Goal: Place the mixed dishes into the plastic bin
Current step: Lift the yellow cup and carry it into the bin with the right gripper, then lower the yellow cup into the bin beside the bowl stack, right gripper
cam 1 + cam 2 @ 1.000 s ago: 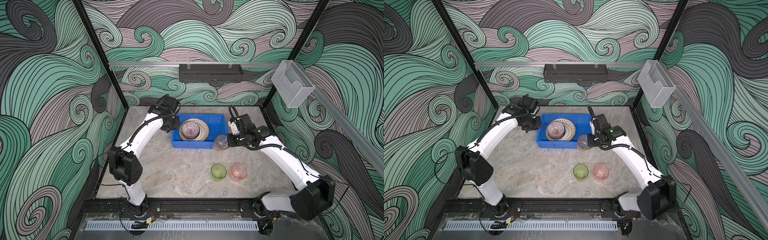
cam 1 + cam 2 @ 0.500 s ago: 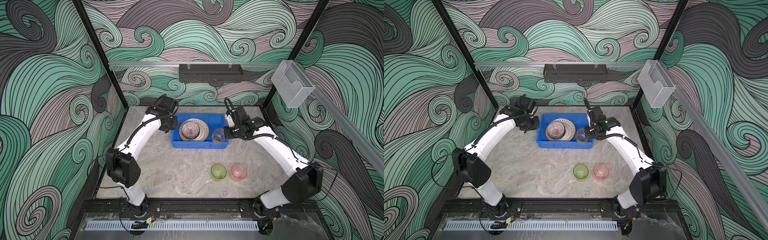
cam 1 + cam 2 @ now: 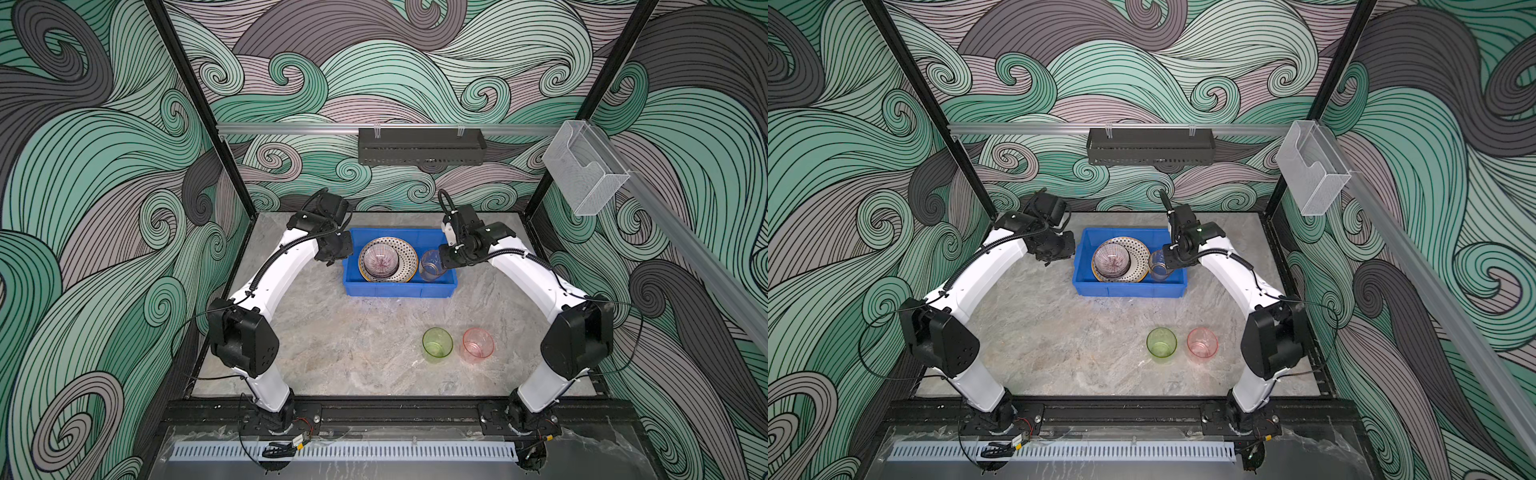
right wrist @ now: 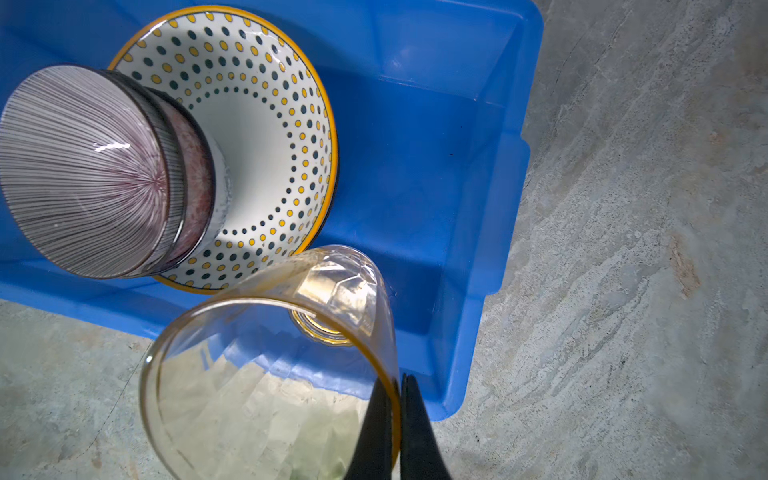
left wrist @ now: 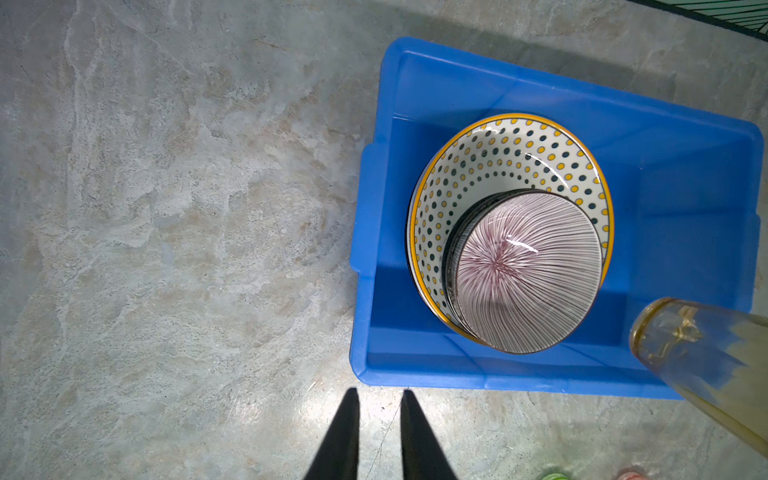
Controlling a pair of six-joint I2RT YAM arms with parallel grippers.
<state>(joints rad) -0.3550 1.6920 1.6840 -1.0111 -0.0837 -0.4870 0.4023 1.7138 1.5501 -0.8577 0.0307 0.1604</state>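
The bare bottom (image 4: 406, 300) of the bin beside the plate is open below the yellow cup, so the robot's right gripper needs to lower the cup onto that bottom next and then let go of the cup's rim.
The blue plastic bin (image 3: 399, 291) (image 3: 1129, 287) stands at the back of the table. In it lies a plate with yellow and dark dots (image 3: 406, 252) (image 5: 505, 160) (image 4: 257, 99). A bowl with fine purple lines (image 3: 379, 262) (image 5: 528, 270) (image 4: 79, 166) sits on the plate, stacked on another bowl. My right gripper (image 4: 397, 380) (image 3: 446, 259) is shut on the rim of the yellow cup (image 4: 266, 374) (image 3: 432, 266) (image 3: 1158, 266) (image 5: 702, 353), held tilted over the bin's right end. My left gripper (image 5: 379, 395) (image 3: 332, 257) hovers just outside the bin's left end, slightly open and holding nothing. The green cup (image 3: 437, 344) (image 3: 1161, 341) and the pink cup (image 3: 478, 344) (image 3: 1202, 343) stand upright on the table.
A black perforated tray (image 3: 422, 146) hangs on the back wall rail. A clear holder (image 3: 584, 168) is fixed to the right wall. Bare marble table (image 3: 353, 345) lies between the bin and the front rail. Both arms curve round the sides.
My right gripper carried the yellow cup from beside the bin's front right corner to over the bin's right end. My left arm shifted slightly.
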